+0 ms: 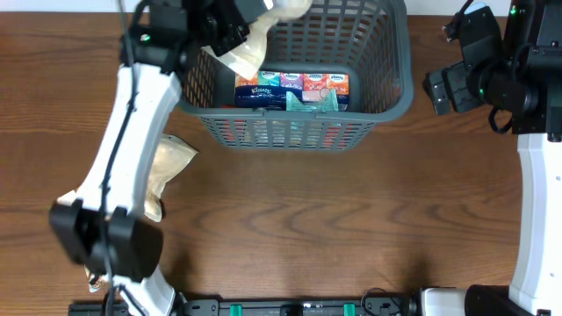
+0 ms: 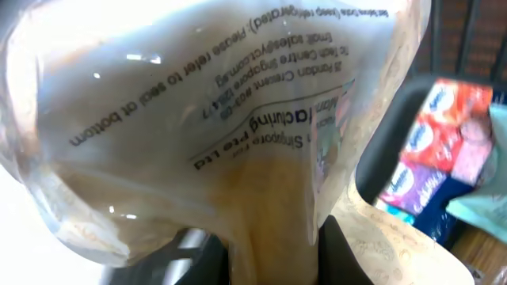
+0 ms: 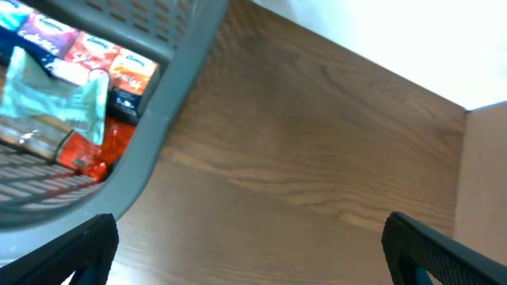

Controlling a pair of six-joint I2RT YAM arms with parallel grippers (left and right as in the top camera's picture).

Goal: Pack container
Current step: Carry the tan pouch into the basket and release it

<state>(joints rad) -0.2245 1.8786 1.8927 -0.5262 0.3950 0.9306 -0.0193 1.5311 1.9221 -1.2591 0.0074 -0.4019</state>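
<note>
The basket's tissue packs are below my left gripper and to its right in the overhead view. My left gripper needs to lower toward them next and let go of the bag.
The dark grey lattice basket (image 1: 386, 61) stands at the back middle of the table. It holds several tissue packs (image 1: 303, 83) and a pale green packet (image 1: 307, 104). My left gripper (image 1: 230, 35) is shut on a clear bag of beige contents (image 1: 263, 39) and holds it over the basket's left side. In the left wrist view the bag (image 2: 238, 119) fills the frame between my fingers (image 2: 273, 253). My right gripper (image 1: 439, 88) is open and empty, just right of the basket, whose rim shows in the right wrist view (image 3: 170, 103).
Another beige bag (image 1: 167, 171) lies on the table left of the basket, partly under my left arm. The wooden table (image 1: 351, 219) spreads in front of the basket.
</note>
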